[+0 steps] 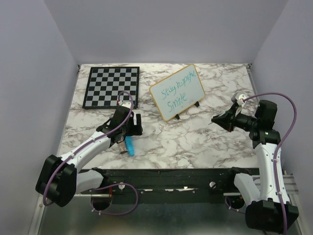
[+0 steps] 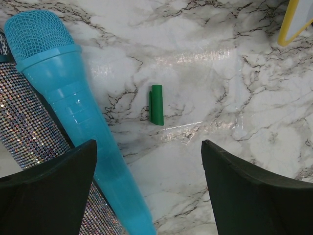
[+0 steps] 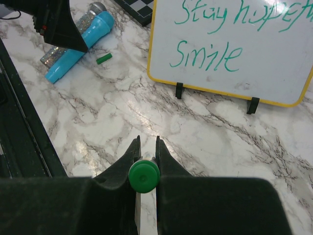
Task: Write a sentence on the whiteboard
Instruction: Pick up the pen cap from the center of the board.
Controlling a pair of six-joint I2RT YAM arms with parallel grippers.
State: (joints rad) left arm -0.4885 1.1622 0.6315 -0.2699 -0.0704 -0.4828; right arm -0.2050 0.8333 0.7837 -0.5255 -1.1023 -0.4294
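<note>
My left gripper lowers onto the small green marker cap (image 2: 156, 105) next and closes across its long sides, since it points into the gap between my open fingers.
The whiteboard (image 1: 177, 92) stands tilted on two black feet at the middle back, its frame a thin light yellow. The sentence (image 1: 179, 91) is on it in green, in two lines; the lower line reads "Smile" (image 3: 205, 55). To the right of the board, my right gripper (image 3: 147, 142) is shut on a green marker (image 3: 144, 176), above the marble table. My left gripper (image 2: 149, 147) is open and holds nothing. It hovers low over the table, with a small green marker cap (image 2: 156, 105) lying just ahead of its fingers.
A blue microphone (image 2: 63, 98) and a glittery silver one (image 2: 24, 127) lie side by side under the left finger. A black-and-white chessboard (image 1: 111, 87) lies at the back left. A black rail (image 1: 171, 178) runs along the table's near edge.
</note>
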